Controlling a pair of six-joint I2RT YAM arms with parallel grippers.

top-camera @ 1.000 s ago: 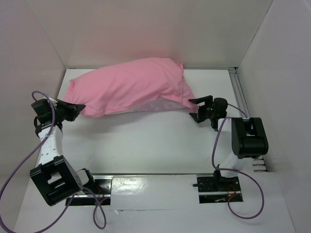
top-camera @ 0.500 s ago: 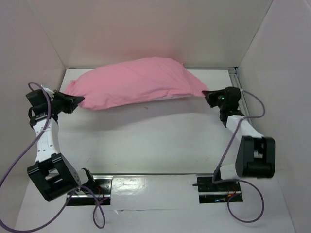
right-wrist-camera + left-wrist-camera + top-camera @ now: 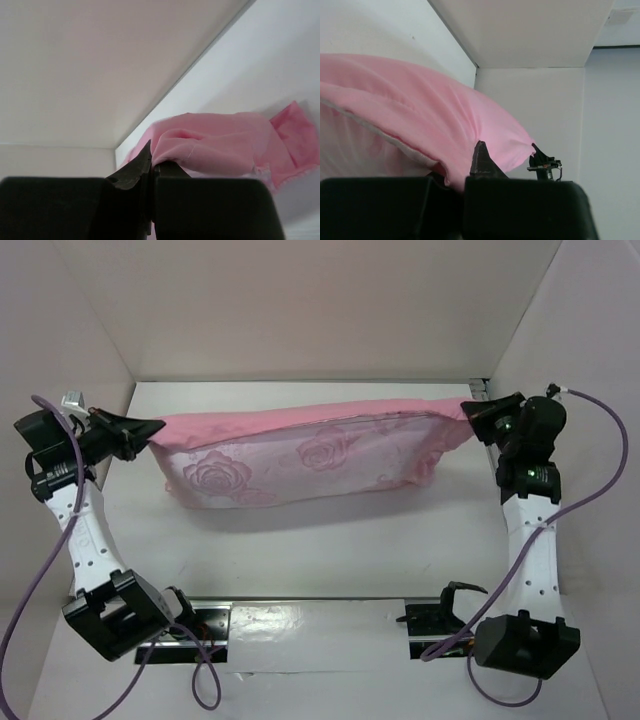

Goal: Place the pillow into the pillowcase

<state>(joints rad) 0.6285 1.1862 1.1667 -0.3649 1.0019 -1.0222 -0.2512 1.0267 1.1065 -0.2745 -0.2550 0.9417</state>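
Observation:
I will next have my left gripper swing its corner of the pillowcase (image 3: 300,455) outward toward the back wall, then open.
The pink satin pillowcase (image 3: 300,455) hangs stretched between my two grippers, above the white table (image 3: 300,550), its rose pattern facing the top camera. It hangs thin, as if empty. The pillow is hidden; I see no white cushion. My left gripper (image 3: 150,430) is shut on the pillowcase's left corner, with pink cloth (image 3: 420,115) bunched between its jaws at the left gripper (image 3: 457,167). My right gripper (image 3: 472,410) is shut on the right corner; in its wrist view the right gripper (image 3: 152,160) pinches a fold of the pillowcase (image 3: 225,145).
White walls (image 3: 300,310) enclose the table at the back and both sides, close behind each raised gripper. A shiny black base strip (image 3: 310,625) runs along the near edge. Purple cables (image 3: 35,580) loop from both arms.
The right gripper went from open beside the pillowcase to shut on its right corner. Both arms rose and spread outward, lifting the pillowcase off the table and stretching it.

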